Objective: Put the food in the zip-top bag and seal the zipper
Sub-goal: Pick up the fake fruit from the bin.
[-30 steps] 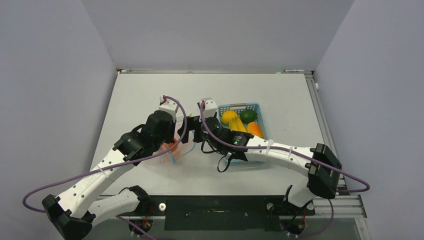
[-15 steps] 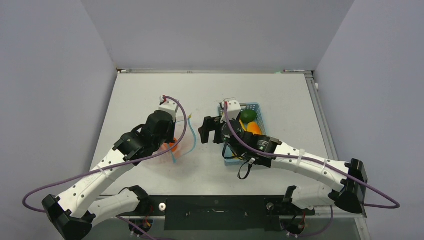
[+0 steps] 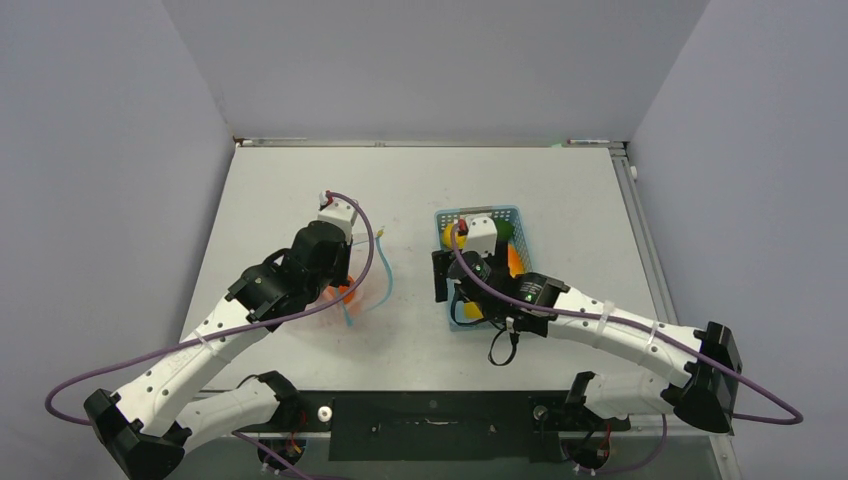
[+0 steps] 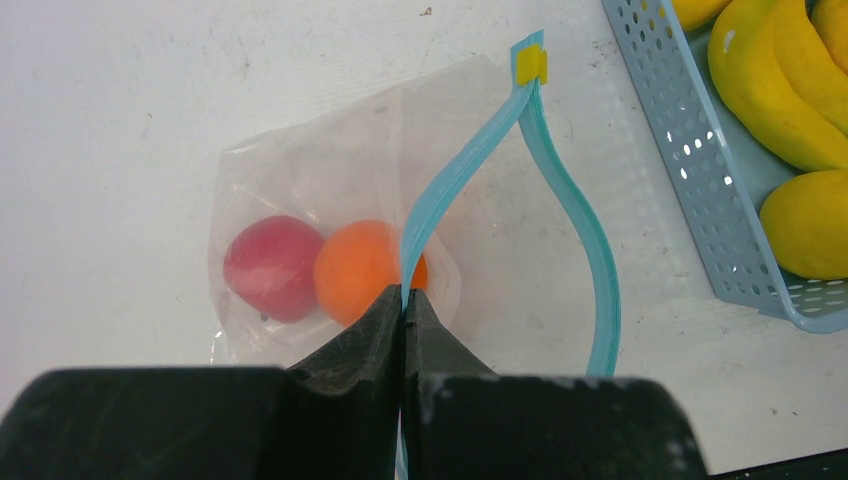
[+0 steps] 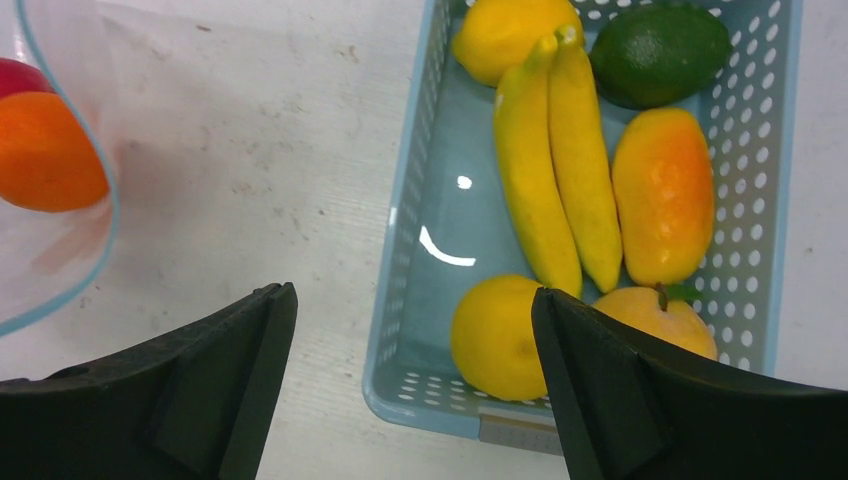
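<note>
I will move my right gripper toward the right in the wrist view and down around the near lemon [image 3: 473,311], because one finger hangs outside the side of the basket.
The clear zip-top bag [image 4: 330,190] lies on the white table with a red apple [image 4: 272,268] and an orange [image 4: 360,272] inside. Its teal zipper [image 4: 470,165] gapes in a loop, and my left gripper [image 4: 404,300] is shut on the strip's near side. More food lies in the light-blue basket [image 5: 400,220]: two lemons [image 5: 497,335], bananas [image 5: 555,170], an avocado [image 5: 660,40] and a mango [image 5: 662,195]. My right gripper [image 5: 412,293] hangs open and empty above the basket's near-left corner, one finger over the table, the other over the fruit.
In the top view the basket [image 3: 478,212] sits right of centre, with the bag [image 3: 368,285] a short gap to its left. An orange-yellow fruit [image 5: 665,320] lies in the basket's near-right corner. Grey walls enclose the table on three sides.
My right arm has swung away from the bag's mouth to the right and now hovers over the basket, still open. The left gripper has kept its hold on the zipper.
</note>
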Tool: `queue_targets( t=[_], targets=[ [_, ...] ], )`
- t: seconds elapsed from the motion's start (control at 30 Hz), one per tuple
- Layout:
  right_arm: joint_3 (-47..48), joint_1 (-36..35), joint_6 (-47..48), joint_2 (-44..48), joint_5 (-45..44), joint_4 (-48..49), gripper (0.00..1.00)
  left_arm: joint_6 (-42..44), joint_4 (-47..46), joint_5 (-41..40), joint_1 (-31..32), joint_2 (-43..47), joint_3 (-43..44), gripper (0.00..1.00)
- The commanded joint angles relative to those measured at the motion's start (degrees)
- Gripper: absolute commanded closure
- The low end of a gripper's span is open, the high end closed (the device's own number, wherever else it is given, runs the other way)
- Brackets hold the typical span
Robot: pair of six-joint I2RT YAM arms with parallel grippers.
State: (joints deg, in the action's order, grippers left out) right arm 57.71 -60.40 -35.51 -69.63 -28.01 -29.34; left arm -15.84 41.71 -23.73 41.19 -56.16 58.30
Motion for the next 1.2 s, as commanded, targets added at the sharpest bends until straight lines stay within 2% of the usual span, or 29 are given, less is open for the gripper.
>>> queue_targets(
  t=[0.0,0.27,0.63,0.87,1.17],
  targets=[
    [-1.5,0.2,-2.0,2.0,-3.9,-4.9,0.10,-0.1,-2.2,0.2,-0.1,0.3,0.5,1.00],
    [-4.4,1.6,-3.0,1.6,-4.4,-6.6,0.13,-0.1,-2.3,0.3,0.0,0.2,0.6,1.00],
    [-8.6,7.6,-2.1,0.1,2.2,-3.0,0.20,-0.1,-2.3,0.4,0.0,0.1,0.5,1.00],
    [-10.6,8.5,-1.8,-1.6,5.6,-0.4,0.23,0.0,-2.3,0.5,0.0,0.0,0.5,1.00],
    [-12.3,8.6,-1.8,-5.1,5.8,1.3,0.24,0.0,-2.3,0.5,0.0,0.0,0.5,1.00]
  ],
)
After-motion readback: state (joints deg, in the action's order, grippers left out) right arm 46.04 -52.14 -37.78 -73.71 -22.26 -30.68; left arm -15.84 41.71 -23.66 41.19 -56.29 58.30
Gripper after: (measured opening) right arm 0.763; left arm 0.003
